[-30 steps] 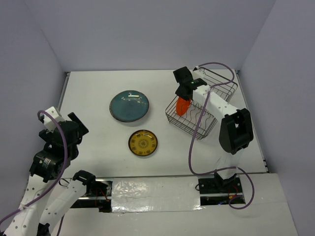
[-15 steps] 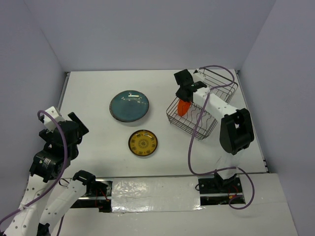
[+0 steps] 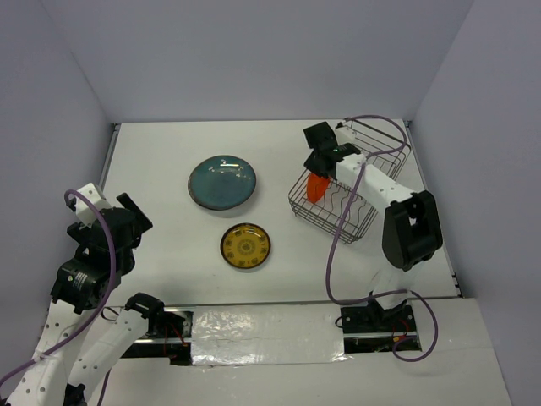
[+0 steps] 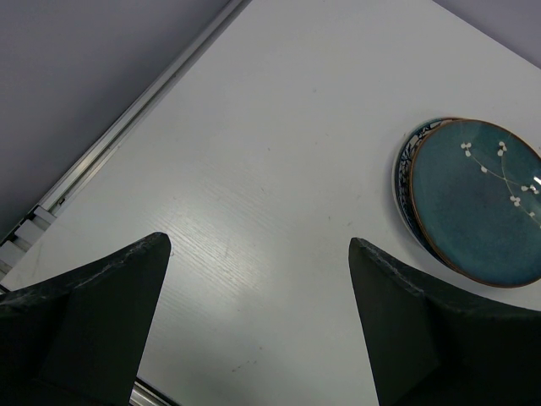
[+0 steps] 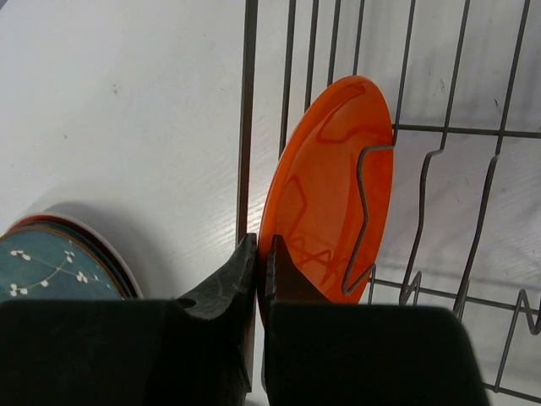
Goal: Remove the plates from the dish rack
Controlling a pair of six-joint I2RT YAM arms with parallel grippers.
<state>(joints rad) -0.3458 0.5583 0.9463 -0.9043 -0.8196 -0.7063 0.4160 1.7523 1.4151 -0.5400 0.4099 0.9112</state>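
Observation:
My right gripper rises next, goes back and left in the top view, then lowers to release the orange plate onto the olive-brown plate [image 3: 245,245], whose top is bare.
The dark wire dish rack [image 3: 372,152] stands at the back right and also shows in the right wrist view [image 5: 439,152]. A plain orange-red plate [image 3: 315,186] stands on edge at its left end. My right gripper [image 3: 319,161] is shut on the rim of that plate [image 5: 334,194], one finger on each face. A dark teal plate [image 3: 222,180] lies on top of other plates left of the rack; it also shows in the left wrist view [image 4: 478,199]. An olive-brown plate [image 3: 245,245] lies in front of it. My left gripper [image 4: 258,254] is open and empty near the table's left edge.
The table's left metal rail [image 4: 127,127] runs beside my left gripper. The rack's wire dividers [image 5: 423,186] stand close against the orange plate. The teal plate stack [image 5: 59,262] lies just left of the rack.
My right gripper and the rack's left end have shifted slightly to the right with the orange plate in the grip. The left arm has not moved.

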